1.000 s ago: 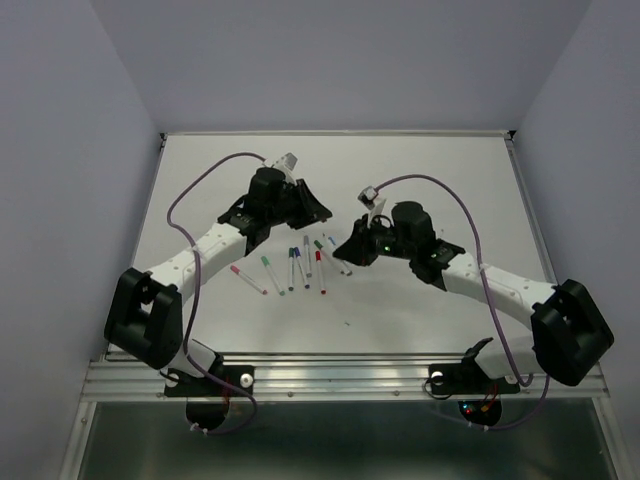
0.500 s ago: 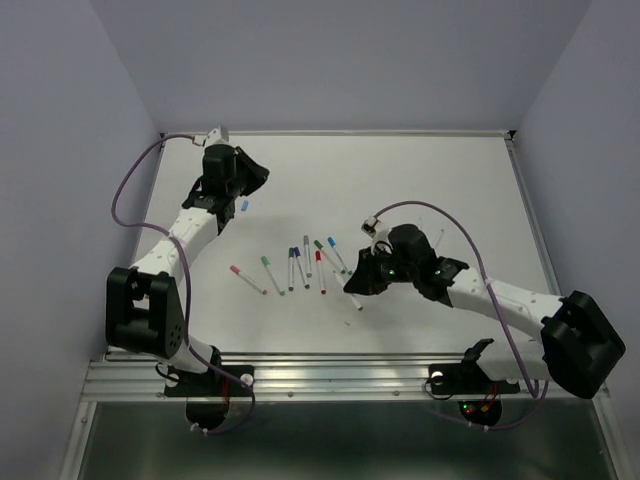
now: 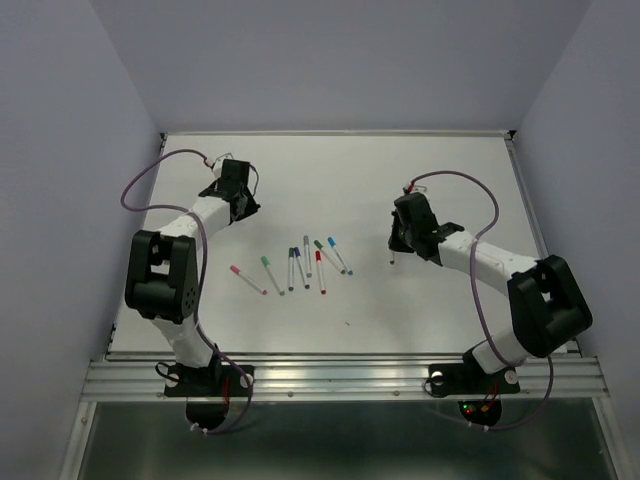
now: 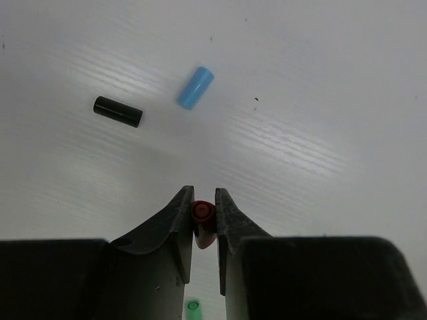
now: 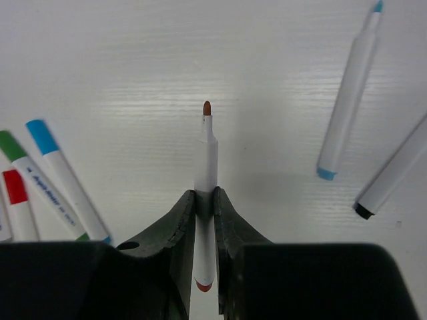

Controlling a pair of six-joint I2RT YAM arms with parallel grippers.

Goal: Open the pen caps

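I need to move my right gripper down next, slightly toward the uncapped light blue pen, and let go of the white pen beside that one. Its red-brown tip is bare.
My left gripper (image 4: pixel 203 208) (image 3: pixel 238 200) is shut on a red pen cap (image 4: pixel 202 213) at the table's back left, just above the surface. Loose caps lie ahead of it: a light blue one (image 4: pixel 195 87) and a black one (image 4: pixel 118 111), with the end of a capped green pen (image 4: pixel 193 308) under the fingers. My right gripper (image 5: pixel 205 200) (image 3: pixel 398 245) is shut on a white pen (image 5: pixel 207 163) whose bare red-brown tip (image 5: pixel 206 108) points away from the camera. Capped pens (image 3: pixel 295 265) lie in a row at mid-table.
Two uncapped pens lie to the right of the held one, one with a light blue end (image 5: pixel 350 93) and one with a black end (image 5: pixel 393 170). To its left are capped pens in blue (image 5: pixel 42 137), green (image 5: pixel 10 145) and red (image 5: pixel 15 187).
The two grippers were together over the row of pens. The left has swung out to the back left with the red cap, the right has moved right with the uncapped pen.
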